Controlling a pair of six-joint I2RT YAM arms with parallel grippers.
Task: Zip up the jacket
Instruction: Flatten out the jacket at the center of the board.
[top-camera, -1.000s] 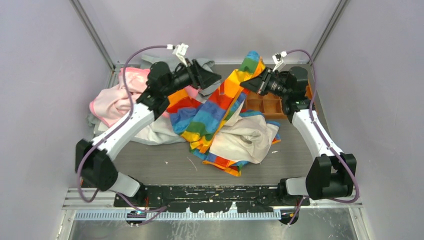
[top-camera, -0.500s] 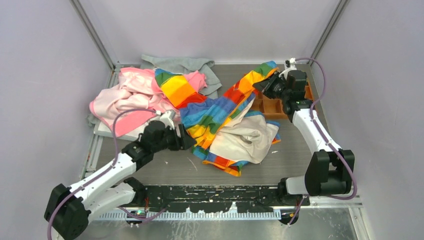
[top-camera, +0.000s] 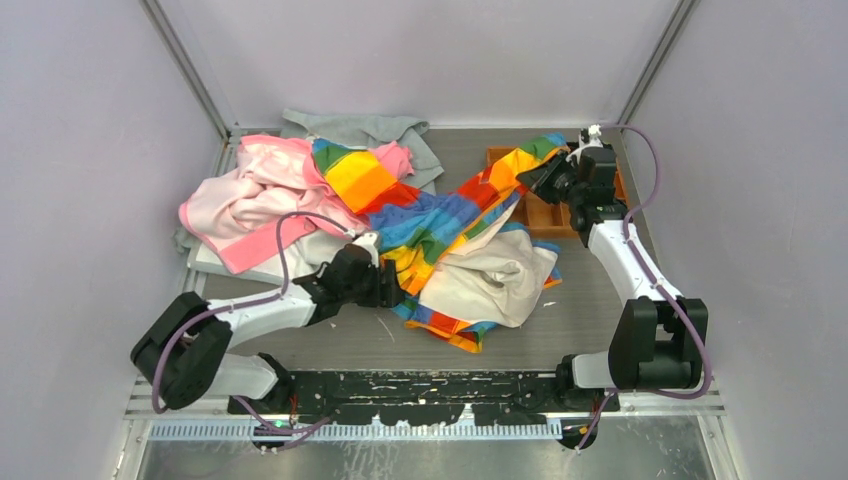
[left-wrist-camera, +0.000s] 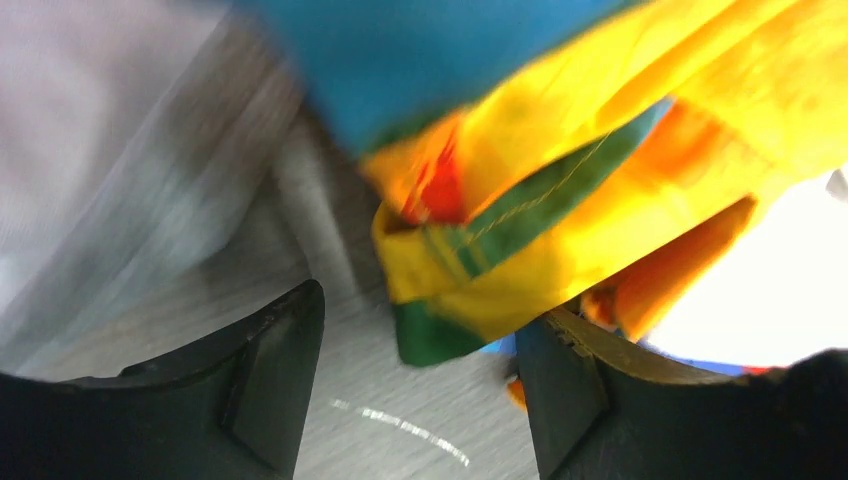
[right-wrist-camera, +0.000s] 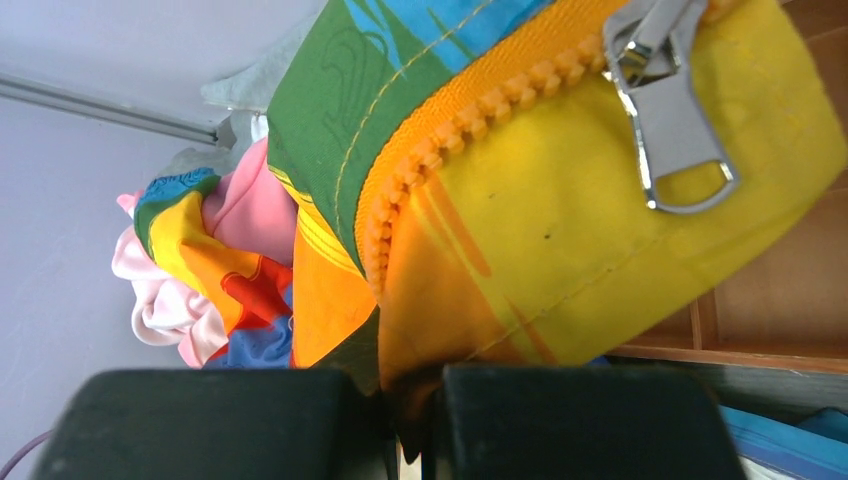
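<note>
I should next gently move my left gripper onto the green-and-yellow tip of the jacket's fold (left-wrist-camera: 438, 305) and close its fingers there. That tip already hangs in front of the gap between them.
The rainbow-striped jacket (top-camera: 440, 225) lies crumpled across the table's middle, with its cream lining (top-camera: 490, 275) showing. My right gripper (top-camera: 548, 180) at the back right is shut on a yellow corner of the jacket (right-wrist-camera: 560, 230), which it holds lifted. The orange zipper teeth (right-wrist-camera: 450, 130) and the metal slider pull (right-wrist-camera: 672, 120) lie just beyond its jaws (right-wrist-camera: 415, 420). My left gripper (top-camera: 392, 290) stands open low over the table at the jacket's near left edge. A green-and-yellow fold (left-wrist-camera: 470, 300) hangs just ahead of its gap (left-wrist-camera: 420, 400), touching neither finger clearly.
A pink garment (top-camera: 250, 195) is heaped at the back left, and a grey garment (top-camera: 370, 128) lies behind it. A white cloth (top-camera: 300, 262) lies under the pink one. A wooden tray (top-camera: 545, 212) sits at the back right under the lifted corner.
My left arm has swung from the back of the table down to the jacket's near edge, its jaws open. The right gripper has pulled its corner rightward over the tray.
</note>
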